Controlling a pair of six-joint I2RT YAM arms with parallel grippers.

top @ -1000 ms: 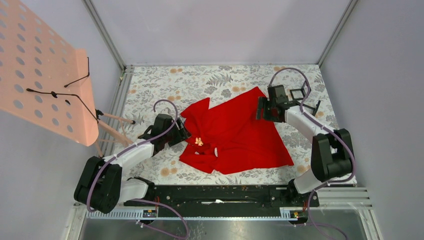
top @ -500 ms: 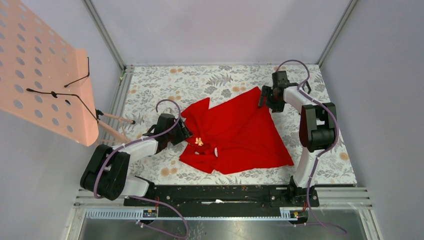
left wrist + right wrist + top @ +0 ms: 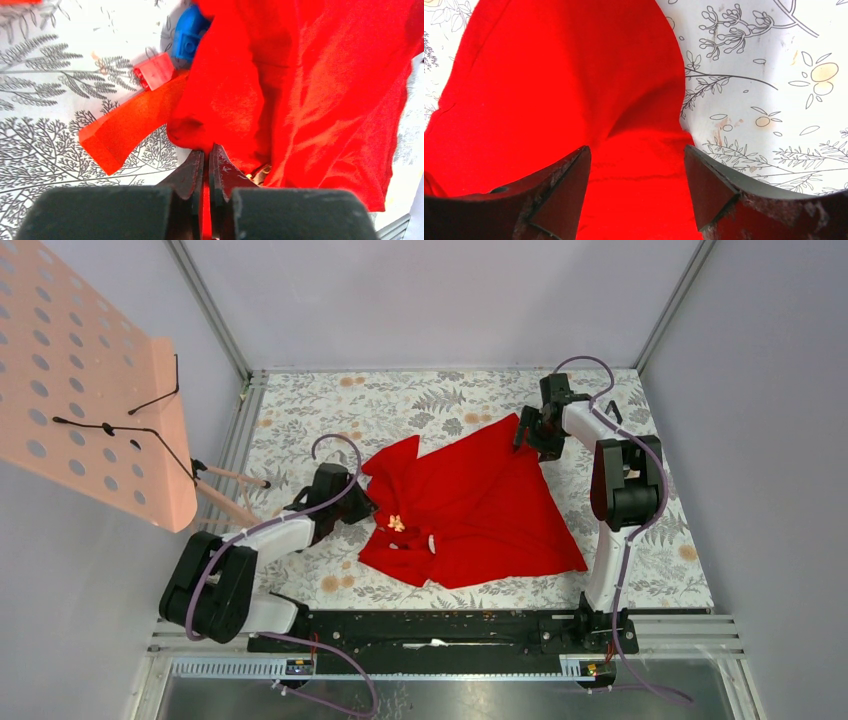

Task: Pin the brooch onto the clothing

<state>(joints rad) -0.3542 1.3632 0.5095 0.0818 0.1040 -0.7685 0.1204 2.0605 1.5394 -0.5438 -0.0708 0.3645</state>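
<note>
My left gripper draws the pinched edge outward next and releases it on the bare floral table, since the shirt lies crumpled around the brooch (image 3: 397,524).
The clothing (image 3: 470,505), a bright red shirt, lies crumpled on the middle of the floral table. The brooch (image 3: 397,524), a small gold and white piece, sits on the shirt's left part. A gold bit of the brooch (image 3: 260,172) also peeks out from the folds in the left wrist view. My left gripper (image 3: 365,508) is at the shirt's left edge, and in its own view this gripper (image 3: 206,152) is shut with red fabric pinched between the jaws. My right gripper (image 3: 522,435) is at the shirt's far corner, where it (image 3: 636,160) stands open with the clothing (image 3: 574,80) beneath it.
A peach perforated board (image 3: 90,380) with a black wire hanger leans at the left, with wooden legs (image 3: 235,490) below it. Beside the shirt edge lie an orange foam piece (image 3: 127,127), a small red brick (image 3: 154,71) and a blue block (image 3: 189,37). Walls enclose the floral table (image 3: 400,405).
My left gripper has shut on the shirt's left edge. The right arm has folded back toward the far right, its gripper staying open at the shirt's far corner.
</note>
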